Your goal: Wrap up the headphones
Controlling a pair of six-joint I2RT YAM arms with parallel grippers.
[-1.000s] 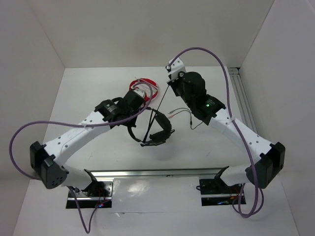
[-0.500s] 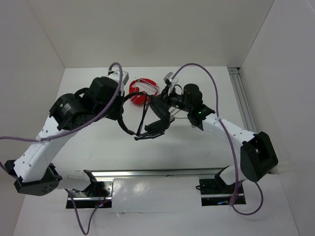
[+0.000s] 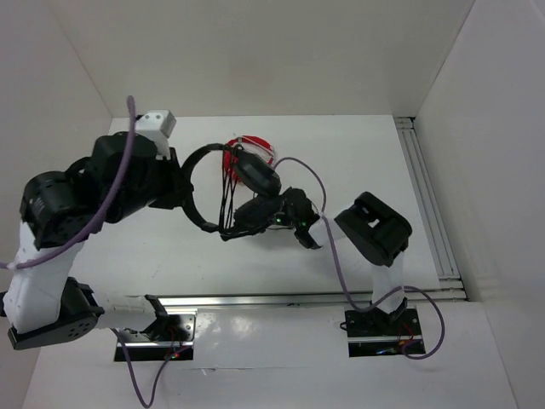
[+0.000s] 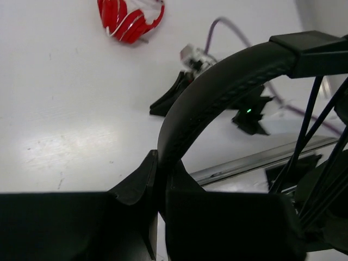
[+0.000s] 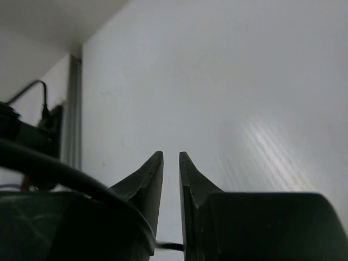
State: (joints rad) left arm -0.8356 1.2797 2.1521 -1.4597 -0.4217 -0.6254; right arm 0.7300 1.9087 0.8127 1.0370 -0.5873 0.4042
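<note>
I will move my right gripper back from under the hanging earcups and close it on the cable near its finger bases, as that piece already crosses between its open fingers.
The black headphones [image 3: 197, 183] hang in the air over the table's middle. My left gripper [image 3: 180, 183] is shut on their round headband [image 4: 217, 81], and the earcups [image 3: 258, 177] dangle to its right. Several taut strands of thin dark cable [image 4: 307, 125] run beside the band. My right gripper [image 3: 255, 213] sits low just under the earcups. In the right wrist view its jaws [image 5: 171, 155] stand slightly apart, so it is open. A short piece of cable [image 5: 173, 247] crosses the gap deep near the finger bases, unpinched.
Red headphones [image 3: 247, 153] lie on the table behind the black ones, also seen as red headphones [image 4: 130, 19] in the left wrist view. The right arm [image 3: 375, 230] is folded close to its base. A metal rail [image 3: 426, 196] runs along the right side.
The left arm rose and swung left, carrying the headphones by the band. The right arm came down from the far side, folded in under the earcups, and its jaws parted slightly.
</note>
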